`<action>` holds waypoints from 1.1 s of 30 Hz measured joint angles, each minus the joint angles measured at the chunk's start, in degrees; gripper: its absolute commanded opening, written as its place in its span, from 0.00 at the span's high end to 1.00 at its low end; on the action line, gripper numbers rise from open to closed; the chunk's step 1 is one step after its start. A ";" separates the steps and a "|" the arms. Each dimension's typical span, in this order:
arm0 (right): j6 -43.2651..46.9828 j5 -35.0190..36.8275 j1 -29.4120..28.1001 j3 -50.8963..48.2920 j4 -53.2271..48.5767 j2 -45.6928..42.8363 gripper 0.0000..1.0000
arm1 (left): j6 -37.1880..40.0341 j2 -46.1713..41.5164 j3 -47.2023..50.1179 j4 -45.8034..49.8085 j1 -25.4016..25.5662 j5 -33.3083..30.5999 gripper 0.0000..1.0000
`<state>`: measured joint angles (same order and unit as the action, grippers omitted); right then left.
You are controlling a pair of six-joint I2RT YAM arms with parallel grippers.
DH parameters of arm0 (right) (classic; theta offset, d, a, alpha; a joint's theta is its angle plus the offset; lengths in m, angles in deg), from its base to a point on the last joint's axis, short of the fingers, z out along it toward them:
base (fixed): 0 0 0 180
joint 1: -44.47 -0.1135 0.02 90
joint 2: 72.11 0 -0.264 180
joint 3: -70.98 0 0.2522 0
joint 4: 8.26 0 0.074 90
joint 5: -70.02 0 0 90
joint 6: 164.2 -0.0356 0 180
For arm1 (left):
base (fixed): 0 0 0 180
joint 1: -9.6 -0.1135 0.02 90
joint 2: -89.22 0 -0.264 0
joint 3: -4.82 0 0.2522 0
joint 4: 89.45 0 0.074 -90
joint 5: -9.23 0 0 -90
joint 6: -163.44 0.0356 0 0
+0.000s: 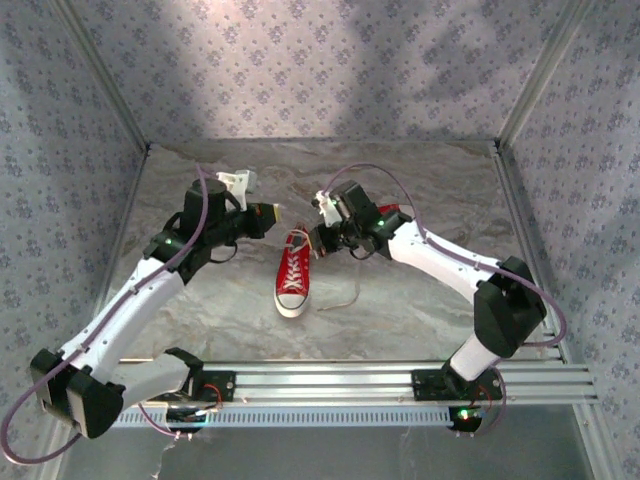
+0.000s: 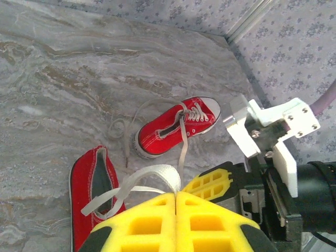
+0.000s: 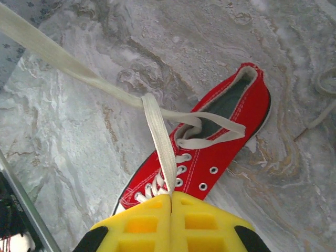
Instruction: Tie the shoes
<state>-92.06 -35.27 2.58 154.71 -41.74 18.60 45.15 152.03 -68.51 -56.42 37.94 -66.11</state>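
Note:
My left gripper should move back and down to the marble beside the toe cap and let go of the lace, because that place is below and back from the gripper.
One red sneaker lies mid-table with its white toe cap toward the arm bases. Its white laces are pulled up and apart. My left gripper hovers left of the sneaker's heel, and its yellow pads are shut on a lace loop rising from the shoe. My right gripper sits just right of the heel, shut on the other lace strand above the eyelets of that sneaker. The second red sneaker lies farther back, partly hidden behind the right arm.
The second sneaker's loose lace trails over the marble tabletop and curls beside its heel. Patterned walls close in the left, right and back. An aluminium rail runs along the near edge.

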 measured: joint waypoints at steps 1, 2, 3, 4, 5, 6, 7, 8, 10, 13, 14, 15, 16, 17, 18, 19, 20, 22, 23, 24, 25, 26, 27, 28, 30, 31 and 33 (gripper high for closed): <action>0.39 0.48 -0.04 -0.57 0.02 -0.42 1.00 | 0.26 -0.35 0.00 0.20 0.00 0.17 1.00; 0.66 1.33 -0.17 -1.57 0.37 -1.09 1.00 | 0.44 -0.83 0.04 0.24 0.00 0.22 1.00; 0.81 1.88 -0.26 -2.49 0.33 -1.68 1.00 | 0.68 -1.40 0.17 0.24 0.00 0.39 1.00; 0.87 2.47 -0.26 -3.80 0.33 -2.40 1.00 | 0.85 -2.19 0.52 0.20 0.00 0.42 1.00; 0.85 2.67 -0.37 -4.90 0.37 -2.89 1.00 | 0.90 -3.13 0.96 0.22 0.00 0.46 1.00; 0.85 2.71 -0.46 -5.68 0.42 -3.10 1.00 | 0.94 -3.76 1.33 0.22 0.00 0.59 1.00; 0.81 2.89 -0.52 -6.45 0.46 -3.17 1.00 | 1.07 -4.35 1.75 0.22 0.00 0.76 1.00; 0.76 2.86 -0.61 -6.91 0.52 -3.17 1.00 | 1.11 -4.59 2.01 0.22 0.00 1.01 1.00; 0.48 2.95 -0.79 -7.39 0.72 -3.15 1.00 | 1.14 -4.50 2.32 0.20 0.00 1.22 1.00; -0.72 3.63 -0.90 -7.37 2.49 -3.15 1.00 | 1.11 -4.35 3.21 0.24 0.00 1.20 1.00; -1.05 3.82 -0.90 -7.21 2.89 -3.10 1.00 | 1.09 -4.31 3.43 0.26 0.00 1.18 1.00; -1.25 4.02 -0.90 -6.91 3.15 -2.93 1.00 | 1.09 -4.28 3.63 0.33 0.00 1.05 1.00; -1.49 4.20 -0.90 -6.43 3.32 -2.69 1.00 | 1.09 -4.26 3.72 0.55 0.00 0.96 1.00; -1.68 4.35 -0.90 -6.03 3.48 -2.49 1.00 | 1.09 -4.22 3.72 0.68 0.00 0.72 1.00; -1.84 4.63 -0.90 -5.27 3.58 -2.16 1.00 | 1.09 -4.22 3.72 0.87 0.00 0.33 1.00; -1.86 5.03 -0.90 -4.63 3.65 -1.97 1.00 | 1.09 -4.22 3.72 1.49 0.00 -0.26 1.00; -1.84 5.49 -0.90 -3.76 3.30 -1.84 1.00 | 1.09 -4.22 3.72 2.38 0.00 -0.98 1.00; -1.77 6.12 -0.90 -2.36 3.19 -1.79 1.00 | 0.81 -4.26 3.72 4.90 0.00 -2.40 1.00; -1.66 6.58 -0.92 -1.75 3.17 -1.86 1.00 | 0.57 -4.44 3.72 6.36 0.00 -3.21 1.00; -1.55 7.02 -0.96 -1.38 3.10 -1.90 1.00 | 0.11 -4.76 3.89 7.63 0.11 -4.20 1.00; -1.40 7.48 -1.01 -1.16 2.91 -1.92 1.00 | -0.74 -5.62 4.39 9.60 0.26 -6.14 1.00; -1.14 7.89 -1.03 -1.11 2.60 -1.97 1.00 | -1.73 -6.64 5.07 11.65 0.33 -8.02 1.00; -0.94 8.31 -1.14 -1.11 2.10 -1.97 1.00 | -2.73 -7.74 5.86 13.77 0.46 -9.77 1.00; -0.72 8.66 -1.18 -1.11 1.51 -1.97 1.00 | -3.85 -8.92 6.99 16.20 0.61 -11.52 1.00; -0.48 9.09 -1.40 -1.11 0.81 -1.97 1.00 | -6.08 -10.82 10.32 19.78 0.70 -14.69 1.00; -0.28 9.14 -1.53 -1.11 0.72 -1.97 1.00 | -7.08 -11.23 12.07 21.14 0.72 -15.87 1.00; 0.22 9.14 -1.90 -1.11 0.44 -1.97 1.00 | -9.20 -11.17 16.63 23.30 0.70 -18.53 0.97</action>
<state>-91.85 -26.14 0.68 153.60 -41.31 16.64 35.94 140.86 -51.87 -33.12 38.64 -84.64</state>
